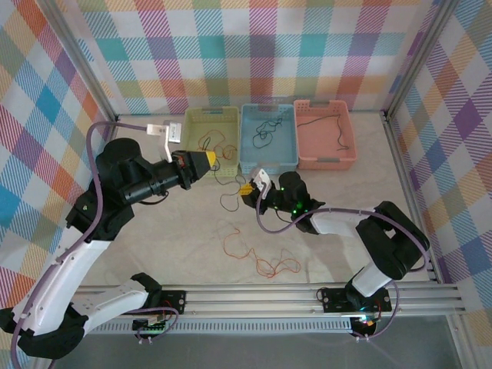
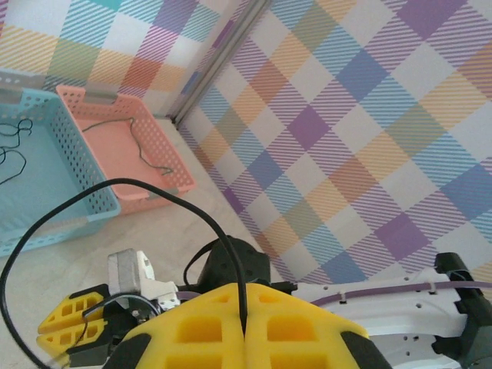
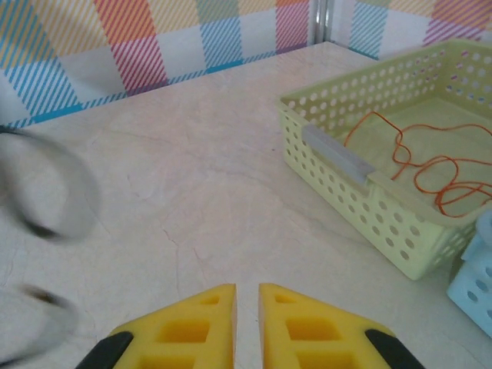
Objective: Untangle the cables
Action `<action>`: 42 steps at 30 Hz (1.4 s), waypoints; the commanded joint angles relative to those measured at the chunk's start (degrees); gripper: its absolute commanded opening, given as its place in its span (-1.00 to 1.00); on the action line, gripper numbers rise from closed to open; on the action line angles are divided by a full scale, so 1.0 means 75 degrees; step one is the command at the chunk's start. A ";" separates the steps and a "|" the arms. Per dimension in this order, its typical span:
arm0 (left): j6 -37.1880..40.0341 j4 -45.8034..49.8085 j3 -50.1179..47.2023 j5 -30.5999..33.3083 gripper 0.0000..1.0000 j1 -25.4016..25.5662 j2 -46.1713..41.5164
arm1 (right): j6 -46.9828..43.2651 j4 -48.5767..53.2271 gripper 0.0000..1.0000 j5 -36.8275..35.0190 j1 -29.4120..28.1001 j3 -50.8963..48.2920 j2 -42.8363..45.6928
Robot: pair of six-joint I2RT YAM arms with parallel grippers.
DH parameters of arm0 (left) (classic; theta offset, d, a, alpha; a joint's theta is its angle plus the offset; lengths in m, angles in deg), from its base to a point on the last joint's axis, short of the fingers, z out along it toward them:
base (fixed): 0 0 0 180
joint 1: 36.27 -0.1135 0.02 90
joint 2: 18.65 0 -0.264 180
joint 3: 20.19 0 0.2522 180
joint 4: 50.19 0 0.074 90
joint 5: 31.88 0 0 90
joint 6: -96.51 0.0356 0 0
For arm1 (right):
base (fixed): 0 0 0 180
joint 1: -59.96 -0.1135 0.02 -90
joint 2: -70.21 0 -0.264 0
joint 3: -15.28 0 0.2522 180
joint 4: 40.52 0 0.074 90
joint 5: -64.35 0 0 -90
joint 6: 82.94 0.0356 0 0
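Note:
The blue basket (image 1: 269, 138) already holds a black cable. I need to carry the thin black cable in my left gripper outward over that basket next and let go of it there.
My left gripper (image 1: 214, 160) hangs above the table, in front of the yellow-green basket (image 1: 192, 127), and is shut on a thin black cable (image 2: 154, 184). That cable arcs up from the closed yellow fingertips (image 2: 223, 296) and falls away to the left. In the top view the black cable (image 1: 228, 201) trails down to the table, next to my right gripper (image 1: 247, 189). The right gripper (image 3: 247, 288) sits low over bare table; its jaws stand a narrow gap apart with nothing between them. A loose orange cable (image 1: 254, 250) lies squiggled on the table nearer the arm bases.
Three baskets line the back: the yellow-green one holding an orange cable (image 3: 415, 165), a blue one (image 1: 288, 146) with a black cable, and a pink one (image 1: 338, 146) with a dark cable. Plaid walls enclose the table. Blurred dark strands (image 3: 46, 192) cross the right wrist view's left side.

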 commanded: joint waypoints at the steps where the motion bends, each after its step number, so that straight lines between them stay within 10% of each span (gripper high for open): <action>1: 0.0035 0.0066 0.0296 -0.0055 -1.00 0.0087 0.0097 | 0.0355 -0.0483 -0.67 -0.0091 0.0110 -0.0142 -0.0101; 16: 0.0407 -0.0139 0.1185 0.0632 -1.00 0.0075 0.1862 | 0.1131 0.0327 0.01 -0.2606 0.0395 -0.0920 0.1602; 28: 0.0548 -0.0309 0.3916 0.1130 -1.00 -0.0132 0.4929 | 0.1980 -0.0391 0.00 -0.5109 0.0813 -0.2223 0.1978; 42: 0.0637 0.0555 0.9245 0.1258 -1.00 -0.0706 0.9569 | 0.2242 -0.0234 -0.03 -0.5043 0.1004 -0.2221 0.1927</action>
